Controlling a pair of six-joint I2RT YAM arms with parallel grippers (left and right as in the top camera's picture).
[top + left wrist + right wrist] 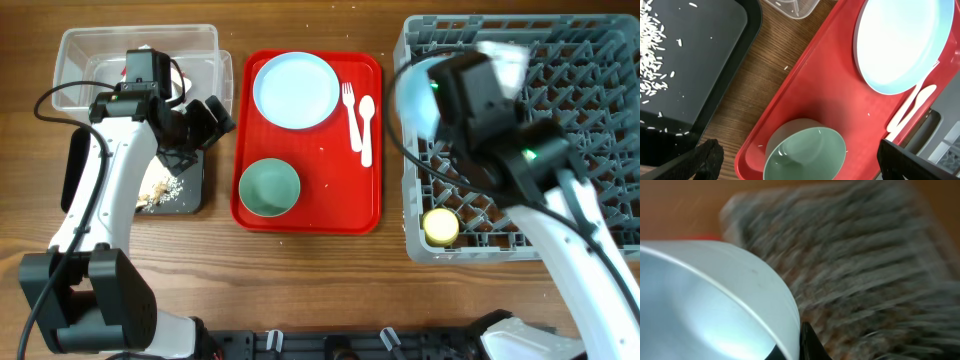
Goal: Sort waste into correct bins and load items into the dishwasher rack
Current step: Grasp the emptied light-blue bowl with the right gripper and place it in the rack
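I will move my right gripper outward, tilt it, lower it and let go of the light-blue bowl in the rack's far corner (438,44), because the yellow cup (440,227) fills the rack's near corner.
My right gripper (440,95) is shut on the rim of a pale blue-green bowl (705,300) and holds it over the left side of the grey dishwasher rack (590,100); this view is blurred. A yellow cup (440,227) sits in the rack's front left. The second bowl (270,187), the blue plate (296,90), the white fork (350,108) and the spoon (366,130) lie on the red tray (310,215). My left gripper (208,118) is open and empty, near the black tray. Food scraps (160,190) lie in the black tray (190,195). The napkin is mostly hidden by my left arm.
The clear tub (90,45) stands at the back left, touching the black tray (695,65). The red tray (810,95) sits between the black tray and the rack. Bare wood shows along the front edge of the table.
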